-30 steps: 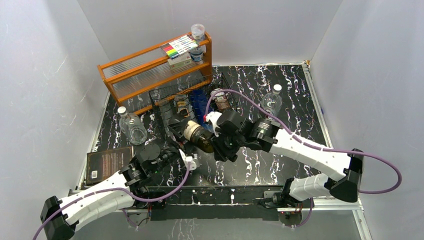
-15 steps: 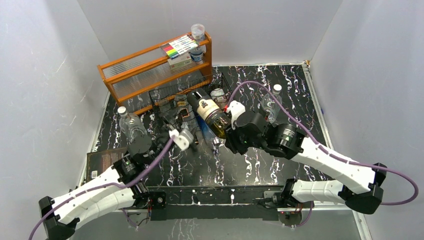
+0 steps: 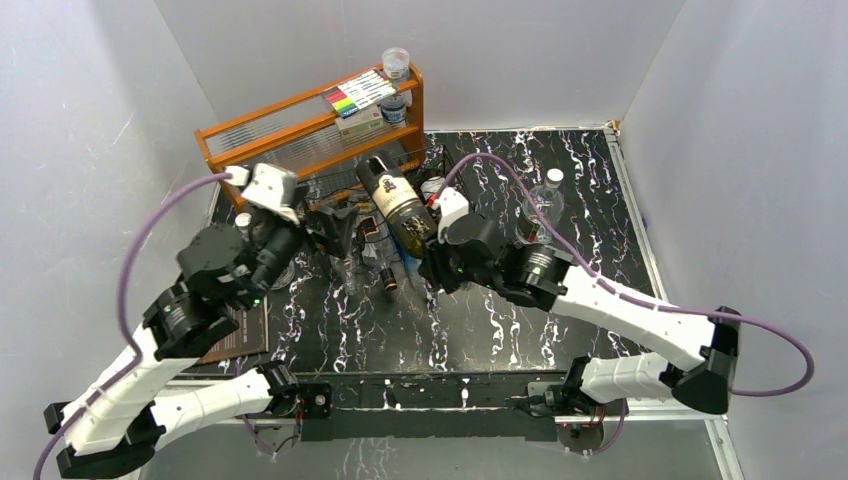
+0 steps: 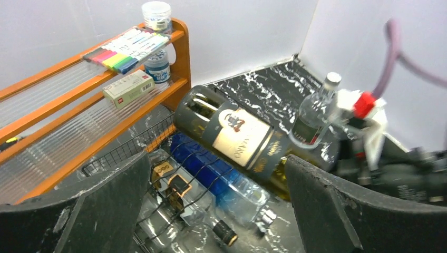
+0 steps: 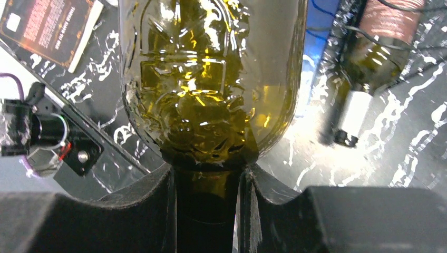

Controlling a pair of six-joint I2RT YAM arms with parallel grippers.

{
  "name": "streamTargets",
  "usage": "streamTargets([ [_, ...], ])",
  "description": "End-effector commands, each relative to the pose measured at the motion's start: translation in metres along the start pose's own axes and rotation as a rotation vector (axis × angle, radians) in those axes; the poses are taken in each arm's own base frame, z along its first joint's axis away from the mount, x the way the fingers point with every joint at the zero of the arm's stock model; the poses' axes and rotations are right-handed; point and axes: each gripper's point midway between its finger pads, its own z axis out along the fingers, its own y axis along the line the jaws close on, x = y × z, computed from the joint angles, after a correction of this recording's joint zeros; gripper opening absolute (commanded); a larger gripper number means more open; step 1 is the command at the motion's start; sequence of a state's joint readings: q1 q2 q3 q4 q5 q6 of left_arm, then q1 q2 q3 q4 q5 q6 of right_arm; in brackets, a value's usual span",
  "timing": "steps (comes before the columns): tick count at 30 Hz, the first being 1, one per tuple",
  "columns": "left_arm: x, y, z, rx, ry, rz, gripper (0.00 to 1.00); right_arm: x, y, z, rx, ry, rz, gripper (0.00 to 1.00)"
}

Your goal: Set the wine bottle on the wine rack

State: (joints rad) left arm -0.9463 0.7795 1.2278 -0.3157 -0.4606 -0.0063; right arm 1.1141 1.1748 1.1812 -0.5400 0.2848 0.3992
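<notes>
My right gripper needs to go left in the top view to the rack's end slot (image 3: pixel 321 190) and down to release, as bottles fill the middle of the rack.
A dark green wine bottle (image 3: pixel 397 204) with a cream and grey label hangs tilted in the air, its base over the black wire wine rack (image 3: pixel 330 186). My right gripper (image 3: pixel 430 258) is shut on its neck, and in the right wrist view the fingers (image 5: pixel 158 211) clamp the neck below the bottle's shoulder (image 5: pixel 211 79). My left gripper (image 3: pixel 338 230) hovers open by the rack's left end, holding nothing. In the left wrist view the wine bottle (image 4: pixel 240 139) crosses above the rack's wires (image 4: pixel 132 150).
Several bottles lie in the rack: a blue one (image 4: pixel 211 163), a clear labelled one (image 4: pixel 171 184) and a brown one (image 5: pixel 369 58). An orange wooden shelf (image 3: pixel 300 135) stands behind. A clear glass bottle (image 3: pixel 543 200) stands to the right, and a dark book (image 3: pixel 235 330) lies front left.
The right gripper has carried the wine bottle up and back toward the rack. The left arm has risen and swung to the rack's left end, gripper still open.
</notes>
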Motion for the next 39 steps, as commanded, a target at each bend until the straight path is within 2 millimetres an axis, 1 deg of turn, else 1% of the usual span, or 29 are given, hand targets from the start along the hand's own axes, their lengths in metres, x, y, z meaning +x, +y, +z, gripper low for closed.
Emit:
streamTargets([
  [1, -0.028, 0.02, -0.028, -0.07, -0.034, -0.167, 0.98, -0.089, 0.041, 0.011, -0.129, -0.309, 0.114, 0.0],
  [3, -0.037, 0.024, -0.035, -0.082, -0.052, -0.204, 0.98, -0.094, 0.051, 0.025, -0.151, -0.306, 0.137, 0.0],
  [6, -0.043, 0.032, -0.043, -0.106, -0.07, -0.239, 0.98, -0.098, 0.065, 0.047, -0.182, -0.294, 0.183, 0.0],
  [11, -0.047, 0.039, -0.052, -0.119, -0.092, -0.264, 0.98, -0.1, 0.082, 0.081, -0.212, -0.28, 0.253, 0.0],
  [13, -0.047, 0.038, -0.053, -0.114, -0.094, -0.268, 0.98, -0.099, 0.093, 0.093, -0.228, -0.267, 0.25, 0.0],
  [15, -0.045, 0.037, -0.053, -0.109, -0.09, -0.267, 0.98, -0.103, 0.101, 0.102, -0.229, -0.266, 0.254, 0.0],
  [20, -0.04, 0.034, -0.051, -0.096, -0.076, -0.262, 0.98, -0.099, 0.108, 0.127, -0.225, -0.237, 0.311, 0.0],
  [24, -0.032, 0.031, -0.047, -0.089, -0.057, -0.249, 0.98, -0.096, 0.11, 0.141, -0.21, -0.221, 0.363, 0.0],
  [26, -0.03, 0.03, -0.047, -0.086, -0.053, -0.251, 0.98, -0.088, 0.112, 0.154, -0.203, -0.191, 0.376, 0.0],
  [35, -0.026, 0.029, -0.048, -0.081, -0.05, -0.249, 0.98, -0.072, 0.12, 0.176, -0.215, -0.131, 0.415, 0.0],
  [39, -0.025, 0.029, -0.049, -0.079, -0.046, -0.248, 0.98, -0.068, 0.12, 0.185, -0.196, -0.104, 0.429, 0.08],
])
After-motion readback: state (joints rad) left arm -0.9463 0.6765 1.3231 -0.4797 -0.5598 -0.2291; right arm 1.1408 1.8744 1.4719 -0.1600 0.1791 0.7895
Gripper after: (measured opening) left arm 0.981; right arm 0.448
